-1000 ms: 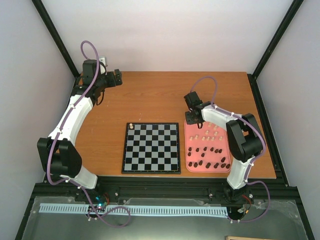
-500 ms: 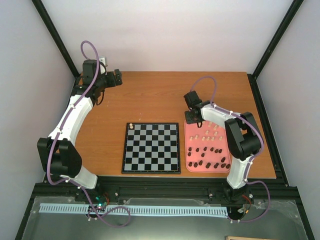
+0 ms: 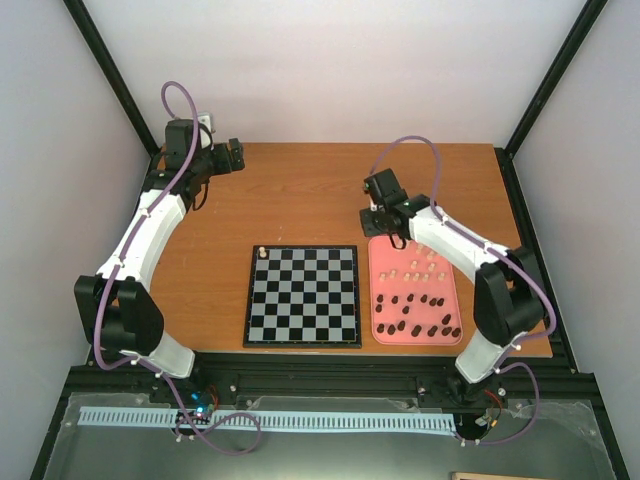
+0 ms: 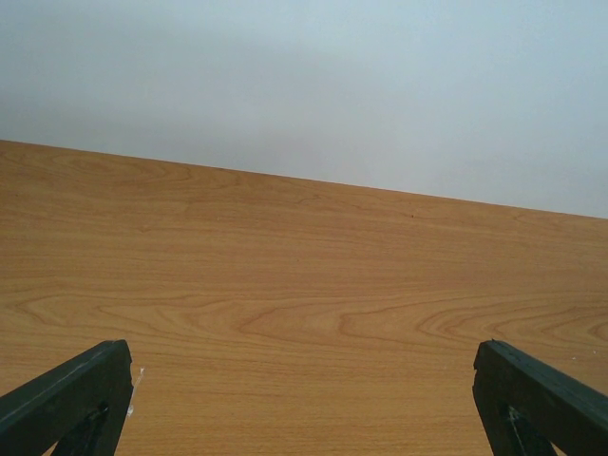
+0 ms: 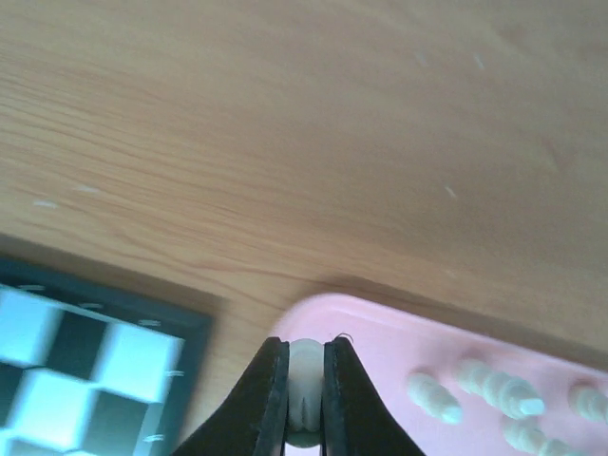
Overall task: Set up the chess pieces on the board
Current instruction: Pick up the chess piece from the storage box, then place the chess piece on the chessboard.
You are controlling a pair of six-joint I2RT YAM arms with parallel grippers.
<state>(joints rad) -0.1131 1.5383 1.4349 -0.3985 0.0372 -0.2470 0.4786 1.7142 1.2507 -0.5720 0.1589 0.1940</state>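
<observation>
My right gripper swings left in the top view next and lowers to release its chess piece on the empty light square just back from the corner chess piece.
The checkered board [image 3: 303,296] lies at the table's middle with one cream chess piece [image 3: 262,253] on its far left corner square. My right gripper [image 3: 388,238] is shut on a cream chess piece [image 5: 304,389] and holds it above the far left corner of the pink tray [image 3: 380,262]; the board's corner [image 5: 85,351] shows at the left of the right wrist view. Several cream pieces [image 3: 420,265] and dark brown pieces [image 3: 415,312] lie in the tray. My left gripper [image 3: 236,155] is open and empty at the far left of the table; its fingertips [image 4: 76,394] frame bare wood.
The wooden table [image 3: 300,200] ends at a black frame on the left, right and near sides. The tray sits just right of the board. White walls stand behind and beside the table.
My right gripper has risen from the tray's far left corner and shifted a little left and away, carrying a cream piece. The left arm has not moved.
</observation>
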